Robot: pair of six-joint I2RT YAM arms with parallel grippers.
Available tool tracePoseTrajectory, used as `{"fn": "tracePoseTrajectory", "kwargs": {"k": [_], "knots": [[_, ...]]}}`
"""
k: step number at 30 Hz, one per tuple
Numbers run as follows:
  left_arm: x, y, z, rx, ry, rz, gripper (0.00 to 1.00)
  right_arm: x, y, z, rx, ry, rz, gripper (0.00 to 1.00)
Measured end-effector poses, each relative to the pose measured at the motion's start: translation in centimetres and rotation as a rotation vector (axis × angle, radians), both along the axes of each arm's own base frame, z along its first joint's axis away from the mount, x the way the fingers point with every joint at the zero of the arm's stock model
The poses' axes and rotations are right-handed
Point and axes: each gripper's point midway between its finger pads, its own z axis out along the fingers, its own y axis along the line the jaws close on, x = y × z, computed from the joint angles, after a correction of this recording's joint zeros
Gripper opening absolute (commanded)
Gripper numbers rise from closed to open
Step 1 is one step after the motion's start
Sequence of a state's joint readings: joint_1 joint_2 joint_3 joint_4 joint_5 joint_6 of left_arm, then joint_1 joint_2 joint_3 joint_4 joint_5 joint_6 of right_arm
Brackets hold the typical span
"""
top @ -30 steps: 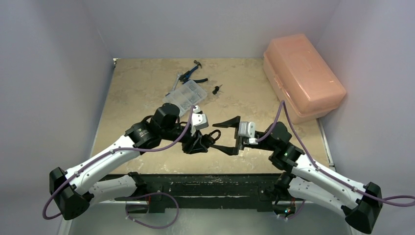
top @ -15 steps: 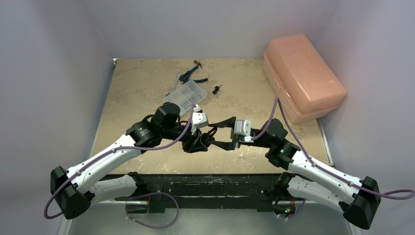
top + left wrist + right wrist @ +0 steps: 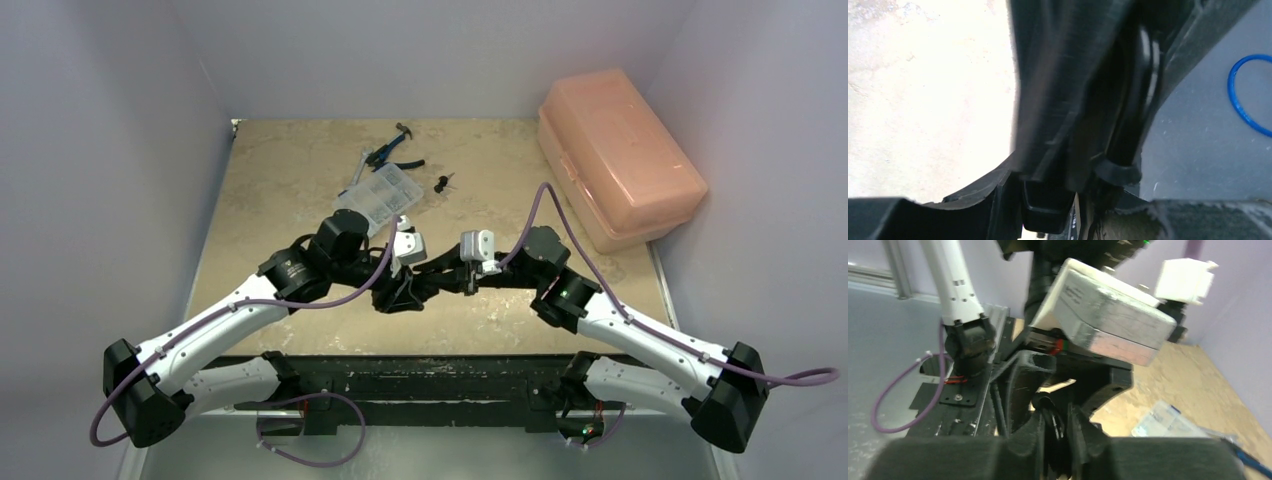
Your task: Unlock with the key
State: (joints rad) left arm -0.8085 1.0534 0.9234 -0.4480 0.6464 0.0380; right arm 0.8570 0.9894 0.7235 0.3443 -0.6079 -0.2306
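Observation:
My right gripper tilts downward and lowers the padlock onto the tabletop short of the small dark piece next, since that spot is clear. It then releases the padlock's loop.
My left gripper (image 3: 413, 289) is shut on a black padlock (image 3: 402, 296) held above the table's near middle. The lock's dark body (image 3: 1045, 206) sits low between the left fingers in the left wrist view. From the right, my right gripper (image 3: 441, 280) reaches in, and its fingers (image 3: 1034, 432) stand close on either side of the lock's black loop (image 3: 1049, 409), touching it. A small dark piece that may be the key (image 3: 443, 181) lies on the table further back, apart from both grippers. The keyhole is hidden.
A clear parts box (image 3: 378, 194) and blue-handled pliers (image 3: 392, 152) lie behind the left arm. A large orange plastic case (image 3: 618, 150) fills the back right corner. Purple walls close in the tan table (image 3: 290, 170) on three sides.
The right arm has swung left toward the left gripper, and its jaws have gone from wide open to closed around the lock's loop. The left arm has stayed put.

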Motion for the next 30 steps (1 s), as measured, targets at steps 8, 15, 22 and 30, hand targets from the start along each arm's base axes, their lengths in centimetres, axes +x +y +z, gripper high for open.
{"fn": "tracePoseTrajectory", "kwargs": {"k": [8,15,22,30], "knots": [[0.6,0.3,-0.2,0.021,-0.068,0.012,0.0,-1.9,-0.1,-0.4,-0.018,0.093,0.083,0.0],[2.1,0.6,0.1,0.036,-0.131,0.089,0.42,-0.4,-0.2,-0.2,0.008,0.228,-0.031,0.0],[4.2,1.3,1.0,0.034,-0.182,0.212,0.84,2.5,-1.5,-3.2,0.028,0.414,-0.252,0.0],[4.9,1.9,2.2,0.012,-0.216,0.274,0.9,4.9,-2.7,-9.3,-0.038,0.588,-0.463,0.0]]}}
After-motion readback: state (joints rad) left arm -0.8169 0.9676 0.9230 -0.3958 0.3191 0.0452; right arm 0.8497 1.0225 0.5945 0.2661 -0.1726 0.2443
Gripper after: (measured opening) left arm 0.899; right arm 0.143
